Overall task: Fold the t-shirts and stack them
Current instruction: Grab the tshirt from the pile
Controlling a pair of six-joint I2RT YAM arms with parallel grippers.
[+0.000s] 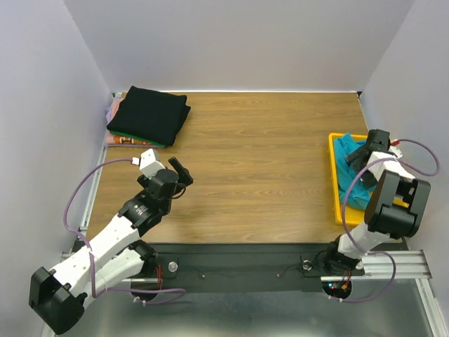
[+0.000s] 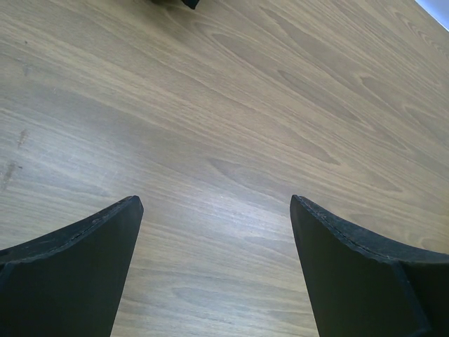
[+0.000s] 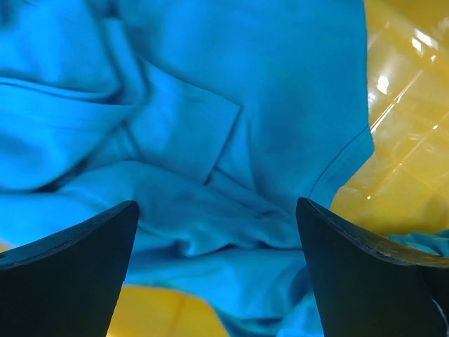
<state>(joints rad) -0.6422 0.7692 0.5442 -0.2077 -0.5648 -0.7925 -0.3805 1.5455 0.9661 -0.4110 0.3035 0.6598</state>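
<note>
The turquoise t-shirt's bunched folds just below my right gripper in the yellow tray (image 1: 336,184) sit between its open fingers, so it needs to go down onto them.
A crumpled turquoise t-shirt (image 1: 352,172) lies in the yellow tray (image 1: 336,184) at the right edge of the table. In the right wrist view the turquoise t-shirt (image 3: 210,140) fills the frame over the yellow tray (image 3: 407,126). My right gripper (image 1: 362,156) hovers just above it, open and empty (image 3: 217,232). A stack of folded t-shirts (image 1: 149,116), black on top with green and pink-orange edges, sits at the far left corner. My left gripper (image 1: 182,170) is open and empty above bare wood (image 2: 216,210).
The wooden table (image 1: 252,161) runs between the stack and the tray. White walls enclose the back and both sides. A dark corner (image 2: 175,3) shows at the top of the left wrist view.
</note>
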